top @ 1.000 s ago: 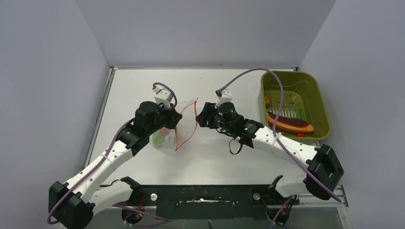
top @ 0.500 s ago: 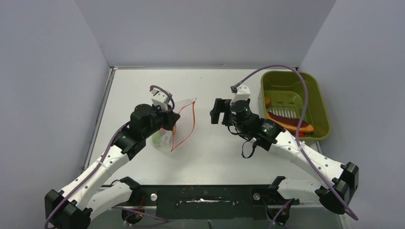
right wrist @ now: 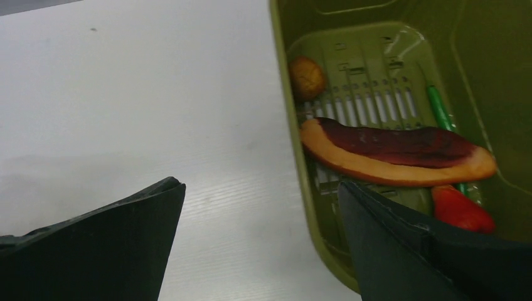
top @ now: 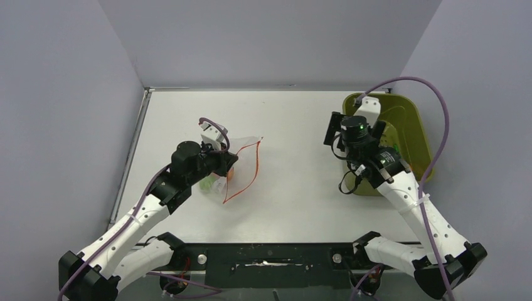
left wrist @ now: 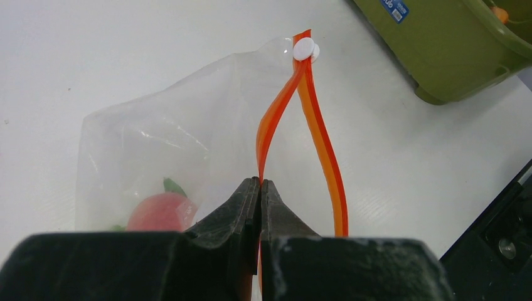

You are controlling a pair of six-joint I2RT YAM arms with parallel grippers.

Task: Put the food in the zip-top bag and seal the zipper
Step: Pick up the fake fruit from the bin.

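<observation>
The olive-green tub still has one finger of my right gripper hanging outside its rim, so next my right gripper needs to move fully inside the tub and lower onto the brown round piece [right wrist: 307, 78].
My left gripper [left wrist: 260, 183] is shut on one lip of the red-orange zipper [left wrist: 276, 119] of the clear zip-top bag [left wrist: 182, 125], holding its mouth open; it also shows in the top view [top: 229, 168]. A pink-red ball fruit [left wrist: 160, 212] with a green bit lies inside the bag [top: 216, 182]. My right gripper [right wrist: 260, 188] is open and empty over the left rim of the olive-green tub [right wrist: 295, 144]. In the tub lie the brown-red steak slab [right wrist: 395, 153], a brown round piece [right wrist: 307, 78], a red bit [right wrist: 461, 210] and a green stick [right wrist: 439, 110].
The olive-green tub [top: 417, 125] stands at the table's right back, close to the right wall. The right arm [top: 401, 188] reaches over its left side. The white slider tab [left wrist: 305, 48] sits at the zipper's far end.
My right gripper has swung right, from beside the bag's mouth to the tub's left rim. My left gripper keeps its hold on the zipper lip, and the bag has shifted slightly.
</observation>
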